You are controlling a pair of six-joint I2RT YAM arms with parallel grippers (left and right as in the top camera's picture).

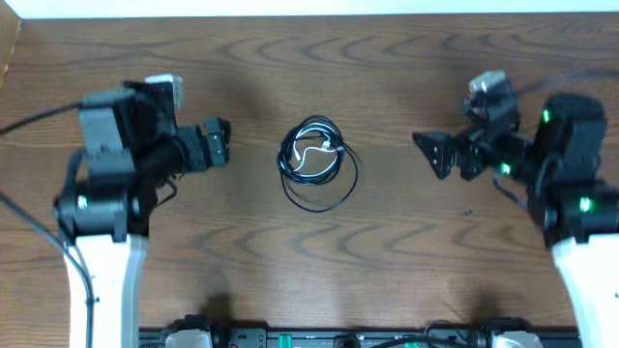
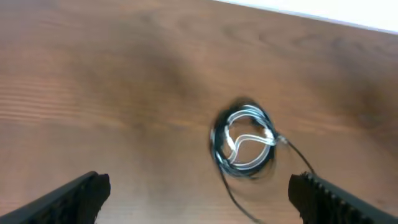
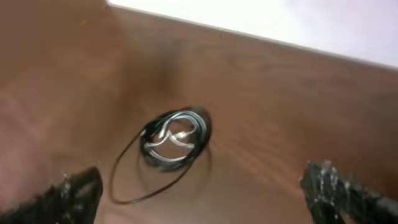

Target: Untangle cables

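The left gripper should next go down toward the right in the overhead view, onto the side of the coil facing it, where the black strands lie bunched.
A tangled coil of thin black cables [image 1: 316, 159] with a short white cord [image 1: 317, 152] looped inside lies at the middle of the wooden table. One black loop trails out toward the near side. My left gripper [image 1: 221, 143] is open and empty, left of the coil and pointing at it. My right gripper [image 1: 437, 155] is open and empty, right of the coil. In the left wrist view the coil [image 2: 244, 140] lies ahead between the open fingers [image 2: 199, 196]. In the right wrist view the coil [image 3: 175, 138] lies ahead of the open fingers [image 3: 205, 193].
The wooden table [image 1: 387, 68] has a pale far edge along the top. Thicker black cables run from the left arm base [image 1: 29, 121]. Equipment lines the near edge [image 1: 329, 338].
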